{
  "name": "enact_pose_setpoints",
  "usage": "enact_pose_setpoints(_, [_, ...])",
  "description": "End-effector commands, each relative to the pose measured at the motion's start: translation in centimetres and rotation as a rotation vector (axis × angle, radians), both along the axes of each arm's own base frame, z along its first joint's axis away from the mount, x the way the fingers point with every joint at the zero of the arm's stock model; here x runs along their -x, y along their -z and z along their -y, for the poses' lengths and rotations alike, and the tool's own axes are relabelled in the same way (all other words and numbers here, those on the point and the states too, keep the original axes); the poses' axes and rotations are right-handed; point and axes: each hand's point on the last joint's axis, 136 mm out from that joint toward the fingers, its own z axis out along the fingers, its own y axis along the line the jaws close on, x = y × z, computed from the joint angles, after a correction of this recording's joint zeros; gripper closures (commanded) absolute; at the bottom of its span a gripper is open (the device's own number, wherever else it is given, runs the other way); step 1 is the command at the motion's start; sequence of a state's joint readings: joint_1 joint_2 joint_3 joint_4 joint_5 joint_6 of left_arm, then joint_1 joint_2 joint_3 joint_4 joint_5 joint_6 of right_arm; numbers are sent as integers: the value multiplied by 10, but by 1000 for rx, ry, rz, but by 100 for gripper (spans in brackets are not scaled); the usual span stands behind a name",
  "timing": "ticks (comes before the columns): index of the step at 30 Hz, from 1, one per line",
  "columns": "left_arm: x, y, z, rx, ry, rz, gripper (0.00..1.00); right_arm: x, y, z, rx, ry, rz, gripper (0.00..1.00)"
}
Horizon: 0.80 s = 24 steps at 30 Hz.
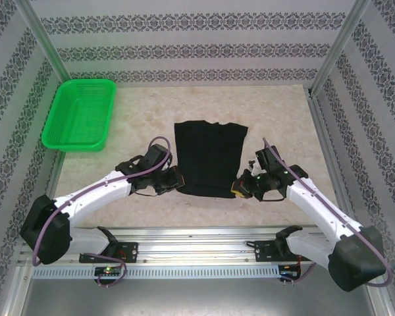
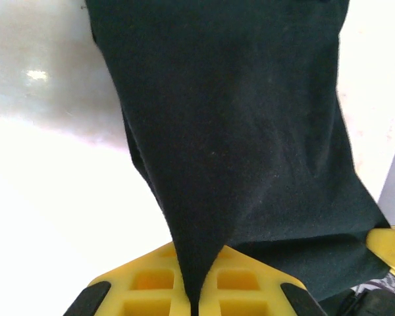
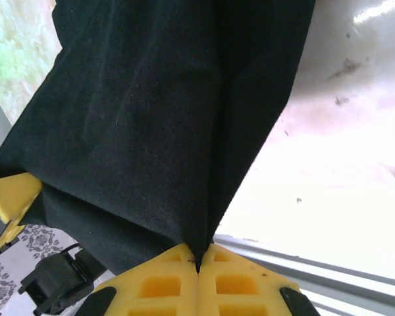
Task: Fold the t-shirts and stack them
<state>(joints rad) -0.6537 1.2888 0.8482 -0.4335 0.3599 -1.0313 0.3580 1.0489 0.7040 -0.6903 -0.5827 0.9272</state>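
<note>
My left gripper will next move outward over the t-shirt (image 1: 209, 157) and release its near corner by the t-shirt's far edge, because that edge is outward of the gripper.
A black t-shirt (image 1: 209, 157) lies flat in the middle of the table, folded into a tall rectangle with its sleeves tucked in. My left gripper (image 1: 176, 182) is shut on the t-shirt's near left corner, and in the left wrist view the black cloth (image 2: 237, 131) runs down into the seam between the yellow fingers (image 2: 148, 286). At the near right corner my right gripper (image 1: 239, 187) is shut on the cloth too; the black fabric (image 3: 158, 118) is pinched between its yellow fingers (image 3: 243, 283). Both corners look slightly lifted.
A green mesh basket (image 1: 80, 113) stands at the back left of the table. Patterned walls and metal posts close in the sides and back. A metal rail (image 1: 197, 247) with the arm bases runs along the near edge.
</note>
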Motion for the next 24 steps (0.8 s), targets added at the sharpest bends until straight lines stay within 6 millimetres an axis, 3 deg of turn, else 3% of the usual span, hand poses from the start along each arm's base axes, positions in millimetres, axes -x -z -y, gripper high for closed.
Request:
enact_pose_setpoints(1, [-5,-7,-5,-41,-36,-18,98,-3,-7,14,63,78,-23,100])
enact_pose_setpoints(6, [-32,-37,11,-3,2,8,98,-25,-38,12,67,46,29,100])
enact_pose_setpoints(16, [-88,-79,-1,43,-14,75,98,-90,-83,18,82,5,132,100])
enact_pose_setpoints(19, [-103,-86,-1,74,-18,85,98,-109,-89,22,95,-2,147,100])
enact_pose_setpoints(24, [-126,-79,0,77,-17,81,99,-137,-86,28,109,-6,153,100])
